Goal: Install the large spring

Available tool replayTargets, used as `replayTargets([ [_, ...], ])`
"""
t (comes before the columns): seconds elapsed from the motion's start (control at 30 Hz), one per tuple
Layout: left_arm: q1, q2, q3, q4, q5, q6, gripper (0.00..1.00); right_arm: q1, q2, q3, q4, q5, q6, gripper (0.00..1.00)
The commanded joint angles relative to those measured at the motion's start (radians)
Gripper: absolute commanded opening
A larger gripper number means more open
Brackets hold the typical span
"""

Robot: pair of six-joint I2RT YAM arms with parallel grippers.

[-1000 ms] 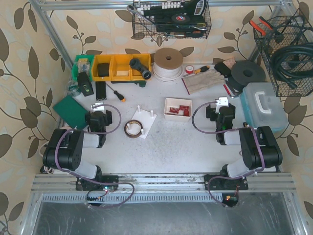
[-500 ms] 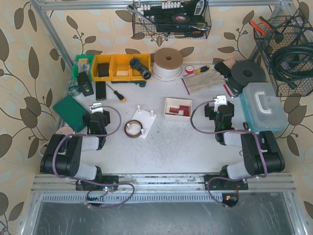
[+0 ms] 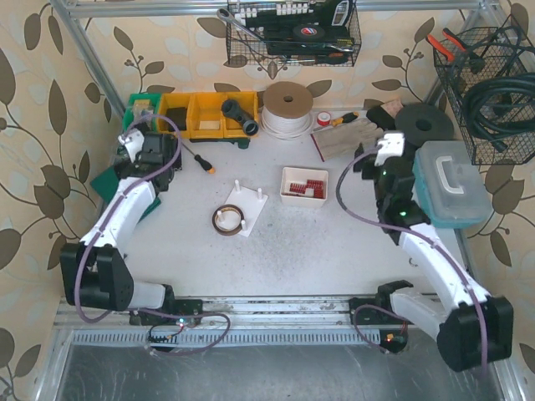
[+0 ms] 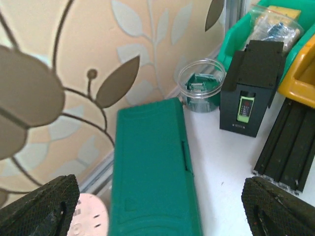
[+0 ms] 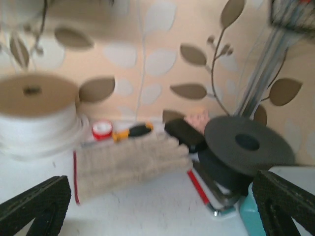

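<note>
My left gripper comes back toward the base plate next, tilting down onto the brown ring's rim (image 3: 214, 220) facing the green case, since the ring encircles a peg.
A white base plate with upright pegs (image 3: 249, 205) lies mid-table, with a brown ring (image 3: 227, 219) on its near corner. A small white tray of red parts (image 3: 303, 185) sits to its right. I cannot pick out a large spring in any view. My left gripper (image 3: 134, 154) is open and empty, hovering over a green case (image 4: 152, 172) at the back left; its fingertips (image 4: 44, 204) stand wide apart. My right gripper (image 3: 386, 160) is open and empty at the back right, facing a folded beige glove (image 5: 128, 164) and a black disc (image 5: 246, 145).
Yellow bins (image 3: 205, 115), a black device (image 4: 251, 91), a clear tub (image 4: 199, 88) and black rails (image 4: 290, 142) crowd the back left. A white cord spool (image 3: 287, 109), red tape (image 5: 102, 130), a screwdriver (image 5: 133, 131) and a teal box (image 3: 447, 180) stand at the back and right.
Both arms have unfolded from their tucked pose near the front. The left gripper swung to the back left over the green case, the right one rose toward the back right.
</note>
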Motion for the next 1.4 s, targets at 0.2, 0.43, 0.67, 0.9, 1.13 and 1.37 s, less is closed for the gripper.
replayTargets([
  [0.2, -0.022, -0.299, 0.027, -0.457, 0.606, 0.023, 0.93, -0.021, -0.038, 0.313, -0.789, -0.288, 0.658, 0.76],
  [0.43, -0.028, -0.413, -0.113, -0.558, 0.918, -0.125, 0.98, 0.454, -0.078, 0.137, -0.597, -0.222, 0.858, 0.82],
  [0.67, -0.153, -0.556, -0.304, -0.497, 0.978, -0.384, 0.97, 0.63, -0.003, 0.17, -0.622, -0.098, 0.834, 0.83],
  [0.9, -0.274, -0.542, -0.404, -0.386, 0.933, -0.6, 0.85, 0.636, 0.006, 0.178, -0.648, -0.07, 0.809, 0.93],
  [1.13, -0.322, -0.328, -0.32, -0.319, 0.892, -0.619, 0.76, 0.636, 0.02, 0.182, -0.675, -0.012, 0.848, 0.9],
  [1.37, -0.406, -0.183, -0.268, -0.248, 0.845, -0.669, 0.67, 0.636, 0.027, 0.16, -0.613, -0.009, 0.875, 0.9],
])
